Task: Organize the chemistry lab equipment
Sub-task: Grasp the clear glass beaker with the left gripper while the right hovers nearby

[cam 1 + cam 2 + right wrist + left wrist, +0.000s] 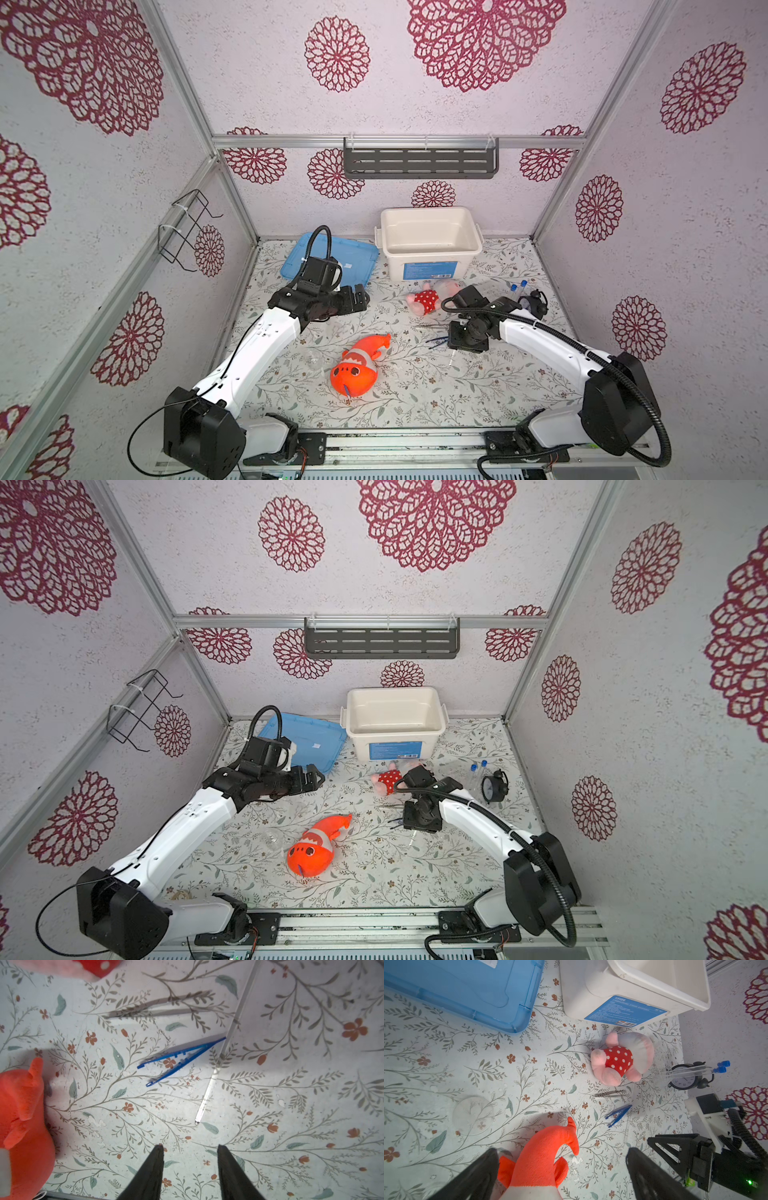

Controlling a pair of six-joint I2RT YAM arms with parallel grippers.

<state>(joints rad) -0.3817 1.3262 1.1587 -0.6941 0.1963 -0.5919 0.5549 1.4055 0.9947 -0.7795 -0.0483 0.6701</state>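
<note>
The left gripper needs to draw back next, turn and lower its fingers onto the clear round glassware's side [280, 840] beside the fish, since that side is below and back.
Dark blue tweezers [182, 1052] lie on the floral mat, with slim metal tweezers [159, 1004] beyond them and a thin clear rod [208, 1093] beside both. My right gripper [190, 1148] hangs over the mat just short of the rod's end, open with nothing between its fingers. In a top view it points down by the blue tweezers [436, 341]. Two blue-capped tubes [519, 289] stand upright beside a clock at the right. Clear round glassware [314, 359] sits at the left. My left gripper [359, 297] hovers open and empty near the blue lid.
A white bin [430, 245] stands at the back, with a blue lid [332, 257] to its left. The orange plush fish [357, 370] lies mid-table and the pink doll [428, 299] sits before the bin. A black alarm clock [534, 305] stands at the right.
</note>
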